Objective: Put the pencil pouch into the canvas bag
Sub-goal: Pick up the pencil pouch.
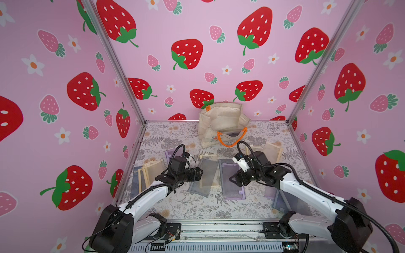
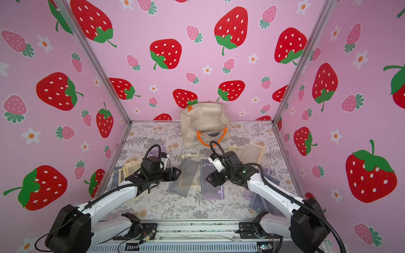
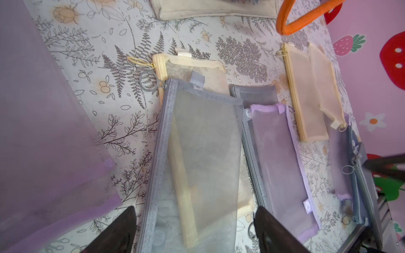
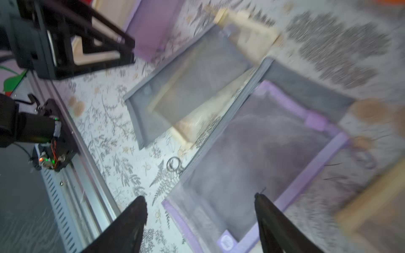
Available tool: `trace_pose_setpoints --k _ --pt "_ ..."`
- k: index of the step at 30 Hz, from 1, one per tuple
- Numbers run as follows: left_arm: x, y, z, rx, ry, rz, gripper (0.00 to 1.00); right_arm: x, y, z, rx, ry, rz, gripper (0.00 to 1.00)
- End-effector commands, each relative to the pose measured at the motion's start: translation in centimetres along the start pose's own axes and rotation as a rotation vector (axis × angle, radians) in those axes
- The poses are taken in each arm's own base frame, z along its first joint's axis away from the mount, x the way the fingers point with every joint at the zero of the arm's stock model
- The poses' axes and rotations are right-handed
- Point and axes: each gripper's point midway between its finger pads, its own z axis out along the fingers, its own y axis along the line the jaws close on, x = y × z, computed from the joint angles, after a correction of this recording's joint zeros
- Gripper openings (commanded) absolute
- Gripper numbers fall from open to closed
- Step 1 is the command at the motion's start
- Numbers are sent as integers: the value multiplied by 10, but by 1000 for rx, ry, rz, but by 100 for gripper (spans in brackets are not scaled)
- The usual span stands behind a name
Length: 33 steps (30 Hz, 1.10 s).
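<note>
My right gripper goes down toward my left gripper next, onto the grey pouch's edge by the purple-edged pouch. The left gripper hovers over the opposite long edge.
The canvas bag (image 1: pixel 221 122) (image 2: pixel 203 122) stands at the back middle, cream with orange rope handles (image 3: pixel 306 19), its mouth facing the arms. Several flat mesh pencil pouches lie on the floral table. My left gripper (image 1: pixel 200 173) (image 3: pixel 196 208) is open above a grey pouch (image 1: pixel 205 175) (image 3: pixel 197 153) that lies on a beige one. My right gripper (image 1: pixel 232 178) (image 4: pixel 200 196) is open above a purple-edged pouch (image 1: pixel 231 181) (image 4: pixel 263 157). Neither gripper holds anything.
More pouches lie around: beige ones at the left (image 1: pixel 153 170) and back right (image 1: pixel 271 153), a purple one behind the left arm (image 1: pixel 169 153), grey-blue ones under the right arm (image 1: pixel 282 201). Pink strawberry walls close three sides. A metal rail (image 1: pixel 219 227) runs along the front.
</note>
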Motion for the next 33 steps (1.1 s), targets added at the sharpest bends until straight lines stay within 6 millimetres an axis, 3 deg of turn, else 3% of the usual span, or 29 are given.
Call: trace_pose_setpoints --k 1,7,14,20,24,33 --pt "-5 0 9 25 -21 -24 86 -32 26 24 -103 -86 31 76" --pt "11 12 27 0 43 -35 84 -36 19 71 -149 -58 99 75" --pt "25 16 42 17 81 -65 76 -38 13 106 -176 -34 125 73" --pt "30 12 49 66 89 -84 69 -36 6 125 -178 -5 138 70" --pt "35 10 51 90 93 -102 53 -34 0 135 -161 14 147 67" --pt "41 2 53 134 102 -115 31 -40 0 141 -173 7 146 62"
